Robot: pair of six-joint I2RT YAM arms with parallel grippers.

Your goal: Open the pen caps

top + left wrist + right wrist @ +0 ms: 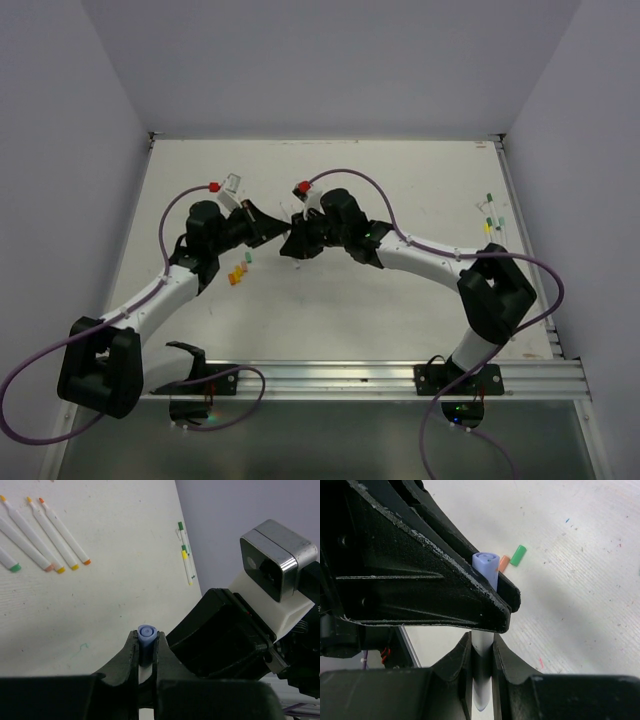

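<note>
My left gripper will next pull the blue cap off, move it back and down onto bare tabletop beside the gathered caps' orange end and let go, because that spot is below and back.
In the middle of the table my two grippers meet tip to tip over one pen. My left gripper [146, 642] [270, 232] is shut on its blue pen cap [146, 636] [486, 564], which sticks out between the fingers. My right gripper [482, 647] [296, 243] is shut on the white pen barrel [482, 662]. The cap still sits on the barrel's end. Loose pen caps lie on the table beside the left gripper: orange, yellow, pink [504, 563] [237, 274] and green.
Several white pens [55, 535] with coloured ends lie side by side on the table in the left wrist view. More pens [185, 555] [493, 213] lie near the table's right edge. The right arm's wrist camera [277, 560] looms close to the left gripper.
</note>
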